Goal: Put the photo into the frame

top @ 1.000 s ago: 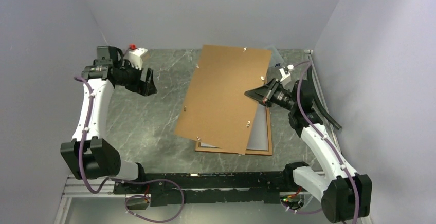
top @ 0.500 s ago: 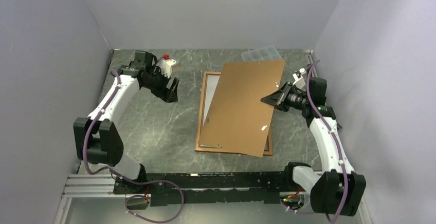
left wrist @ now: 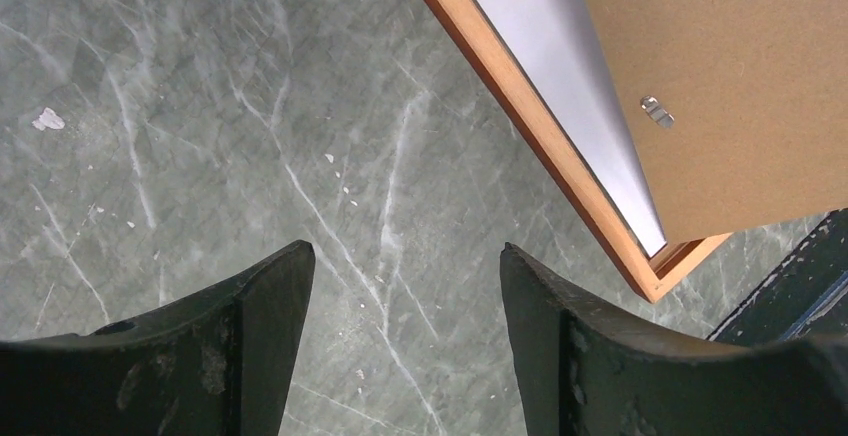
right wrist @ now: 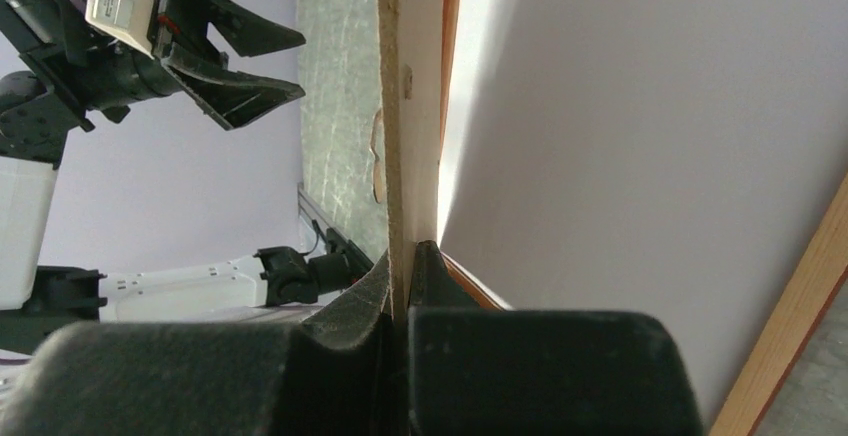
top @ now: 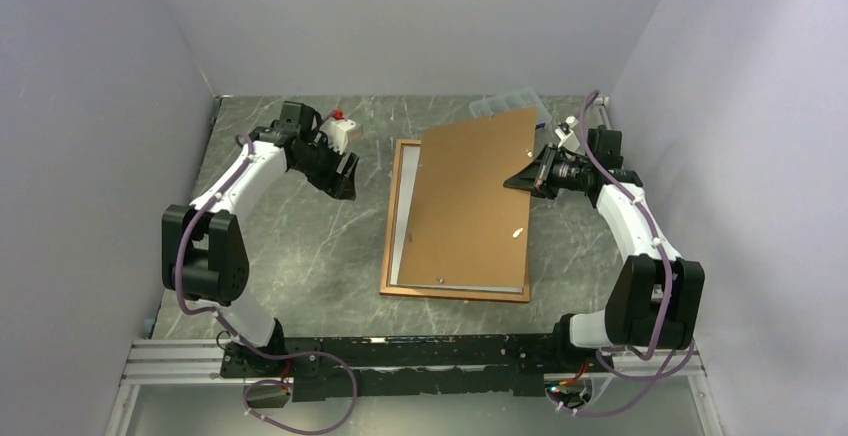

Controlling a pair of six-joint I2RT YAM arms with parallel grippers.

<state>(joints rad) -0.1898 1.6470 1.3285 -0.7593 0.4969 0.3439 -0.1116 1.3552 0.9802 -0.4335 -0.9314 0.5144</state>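
Note:
The right gripper should lower the board [top: 475, 201] over the uncovered white strip [top: 405, 196] and let go, because that strip is below the gripper and to its left in the top view.
The frame [top: 389, 231] with its reddish-brown border lies flat mid-table. Inside it shows a plain white sheet [top: 404, 218], the photo's white back; its printed side is hidden. My right gripper [top: 527, 176] is shut on the right edge of the brown backing board [top: 475, 201], which is tilted over the frame, its near end low. The right wrist view shows the board's edge [right wrist: 410, 106] pinched between the jaws, the white sheet [right wrist: 640, 136] beyond. My left gripper [top: 345, 178] is open and empty over bare table left of the frame's border [left wrist: 530, 126].
A small clear compartment box [top: 505, 106] sits at the back, partly behind the board. Grey walls close in the left, back and right. The marble tabletop [left wrist: 200, 106] is bare under the left gripper. A metal clip [left wrist: 656, 110] sits on the board.
My right gripper has carried the backing board back and to the right and lowered it over the frame. My left arm has swung right, toward the frame's left edge.

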